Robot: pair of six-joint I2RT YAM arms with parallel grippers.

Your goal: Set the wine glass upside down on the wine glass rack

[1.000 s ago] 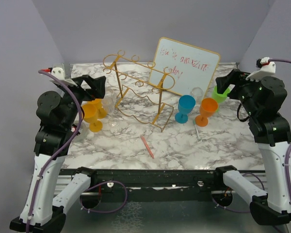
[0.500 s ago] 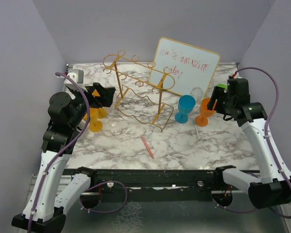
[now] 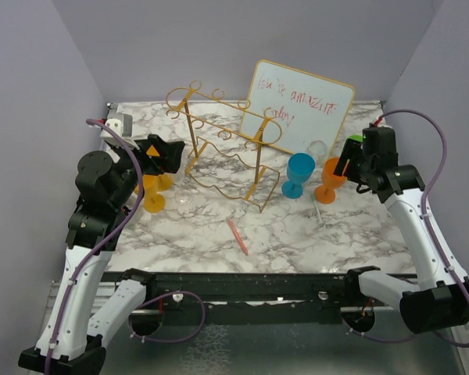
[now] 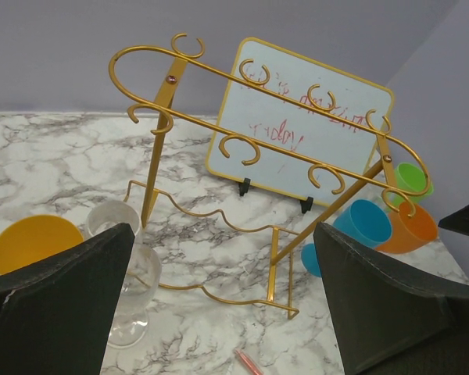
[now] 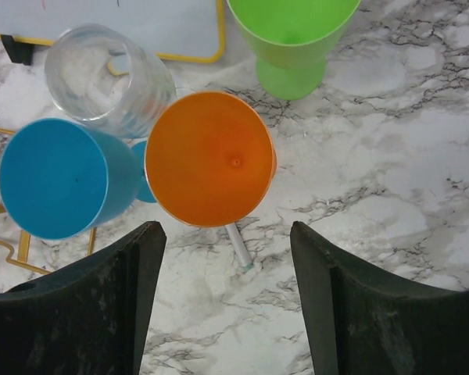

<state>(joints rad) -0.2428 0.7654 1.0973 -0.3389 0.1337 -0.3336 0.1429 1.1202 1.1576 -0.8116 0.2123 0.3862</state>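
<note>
I will next move my right gripper down and outward, straddle the orange glass's free rim edge [image 3: 344,177] [image 5: 273,162] and close, because that edge lies below and outward, away from the blue glass.
The gold wire wine glass rack [image 3: 223,148] [image 4: 277,152] stands mid-table with nothing hanging on it. Upright wine glasses stand to its right: blue [image 3: 299,173] [image 5: 59,178], orange [image 3: 331,180] [image 5: 209,156], green [image 3: 354,144] [image 5: 293,35] and clear [image 3: 318,148] [image 5: 109,78]. My right gripper [image 3: 344,167] [image 5: 228,273] hovers open just above and nearer than the orange glass, holding nothing. Left of the rack are two yellow glasses [image 3: 150,191] [image 4: 31,242] and clear glasses [image 4: 133,281]. My left gripper [image 3: 170,156] [image 4: 223,305] is open and empty, facing the rack.
A gold-framed whiteboard [image 3: 298,105] [image 4: 297,129] with red writing leans behind the rack. A pink pen [image 3: 237,235] [image 4: 250,362] lies on the marble in front of the rack. A pale straw-like stick [image 5: 238,245] lies under the orange glass. Grey walls close in left and right.
The right arm swung down and forward from a raised pose to above the orange glass, then held still. The left arm shifted slightly right toward the rack.
</note>
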